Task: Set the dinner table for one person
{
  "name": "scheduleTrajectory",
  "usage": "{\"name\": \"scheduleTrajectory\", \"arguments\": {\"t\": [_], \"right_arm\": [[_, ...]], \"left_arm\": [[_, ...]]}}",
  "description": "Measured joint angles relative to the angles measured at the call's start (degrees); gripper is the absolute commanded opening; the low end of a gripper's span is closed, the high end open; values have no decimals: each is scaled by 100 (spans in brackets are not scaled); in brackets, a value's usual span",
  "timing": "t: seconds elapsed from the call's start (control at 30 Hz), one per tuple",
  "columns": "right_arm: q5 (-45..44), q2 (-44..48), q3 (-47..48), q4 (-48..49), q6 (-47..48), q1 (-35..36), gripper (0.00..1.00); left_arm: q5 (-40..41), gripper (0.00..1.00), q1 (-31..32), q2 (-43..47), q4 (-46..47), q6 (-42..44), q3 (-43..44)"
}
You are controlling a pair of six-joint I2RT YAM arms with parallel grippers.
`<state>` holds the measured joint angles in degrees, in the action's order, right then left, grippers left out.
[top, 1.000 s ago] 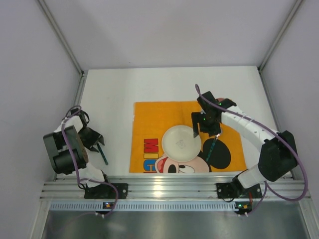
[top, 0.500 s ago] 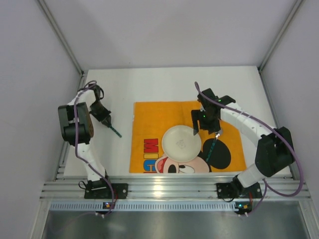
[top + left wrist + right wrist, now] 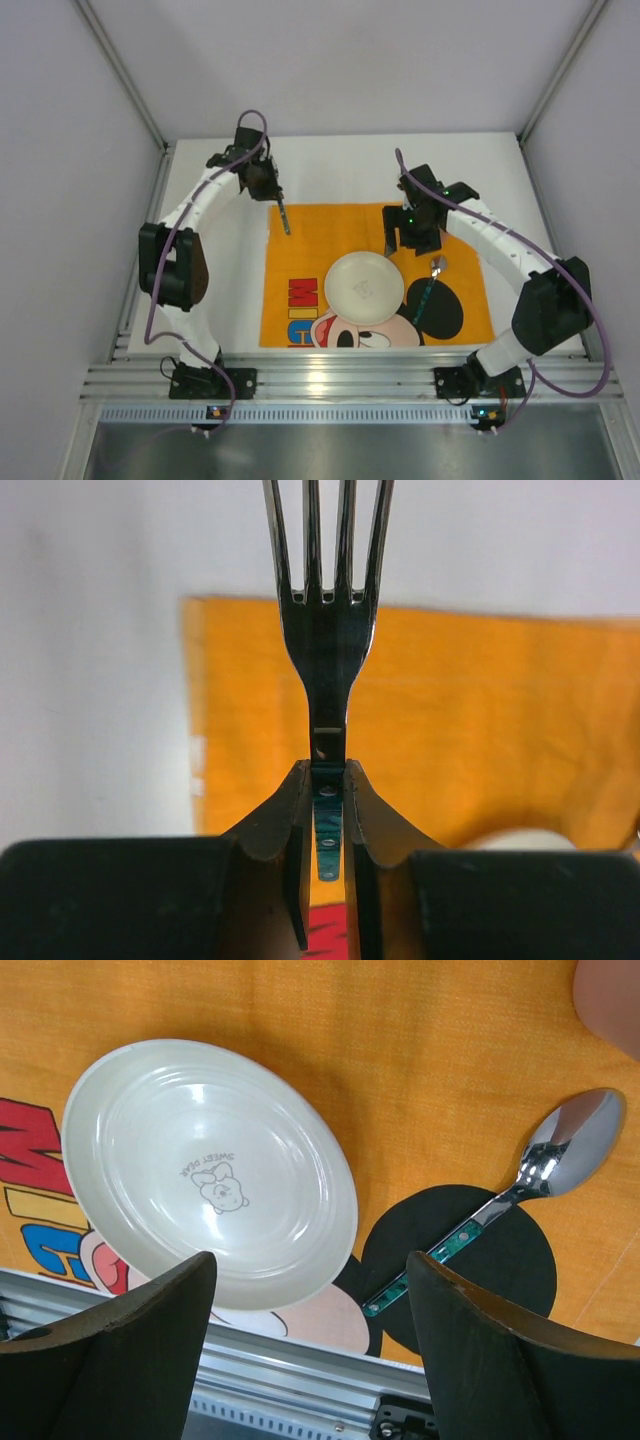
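My left gripper should move back and down next and let go of the fork [image 3: 285, 218] by the red letters beside the plate, because the spoon is already on the plate's other side.
My left gripper [image 3: 277, 197] is shut on the green handle of a fork [image 3: 285, 218] and holds it above the far left corner of the orange mat [image 3: 310, 240]. In the left wrist view the fork [image 3: 328, 630] points away from the gripper [image 3: 327, 780], tines forward. A white plate [image 3: 364, 286] lies on the mat. A spoon [image 3: 430, 285] with a green handle lies to its right. My right gripper [image 3: 410, 243] is open and empty above the plate's far right side. The right wrist view shows the plate [image 3: 210, 1170] and spoon [image 3: 500, 1200] below the gripper [image 3: 310, 1260]. The white table [image 3: 220, 200] lies under the mat.
A ribbed aluminium rail [image 3: 340, 375] runs along the table's near edge and shows in the right wrist view [image 3: 280, 1380]. Grey walls close in the left, right and far sides. A pink object [image 3: 610, 990] sits at the mat's far right, mostly out of frame.
My left arm has swung from the near left of the table to the far side, carrying the fork over the mat's far left corner. My right gripper has shifted slightly away from the plate.
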<state>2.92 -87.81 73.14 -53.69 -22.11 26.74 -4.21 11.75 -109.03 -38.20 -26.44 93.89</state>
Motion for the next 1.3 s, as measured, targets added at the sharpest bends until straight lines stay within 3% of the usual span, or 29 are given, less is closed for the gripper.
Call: {"name": "scheduleTrajectory", "arguments": {"t": [0.2, 0.3, 0.57, 0.67, 0.7, 0.73, 0.8, 0.93, 1.03, 1.1, 1.2, 1.3], "right_arm": [[-2, 205, 13, -57, -72, 0, 77], [-7, 463, -50, -66, -149, 0, 78], [-35, 1202, -476, -223, -334, -2, 78], [-74, 1327, -525, -321, -365, -2, 81], [-94, 1373, -525, -369, -365, -2, 82], [-118, 1425, -525, -398, -363, -2, 83], [-151, 1541, -498, -492, -334, -2, 89], [-157, 1694, 35, -752, -142, -2, 97], [-155, 1943, 616, -715, 4, -2, 100], [-153, 2221, 822, -623, 57, 0, 100], [-157, 2798, 673, -317, 66, 9, 100], [-149, 3571, -28, 177, 42, 13, 100]], "left_arm": [[-529, 0, 859, 1368, 354, -76, -1923], [-673, 0, 1226, 1600, 387, -87, -2653], [-723, 2, 1945, 1604, 485, 50, -3178], [-660, 27, 2050, 1604, 531, 90, -3226], [-636, 50, 2063, 1604, 525, 98, -3237], [-616, 59, 2065, 1613, 518, 140, -3239], [-496, 98, 2068, 1722, 481, 116, -3237], [28, 98, 2065, 2236, 116, 157, -2933], [960, 99, 2070, 2841, 52, 267, -2465], [1692, 98, 2070, 3475, 511, 531, -2527], [2391, 99, 2052, 4618, 1915, 1373, -3600], [2822, 99, 1971, 5687, 4030, 2378, -5652]]}}
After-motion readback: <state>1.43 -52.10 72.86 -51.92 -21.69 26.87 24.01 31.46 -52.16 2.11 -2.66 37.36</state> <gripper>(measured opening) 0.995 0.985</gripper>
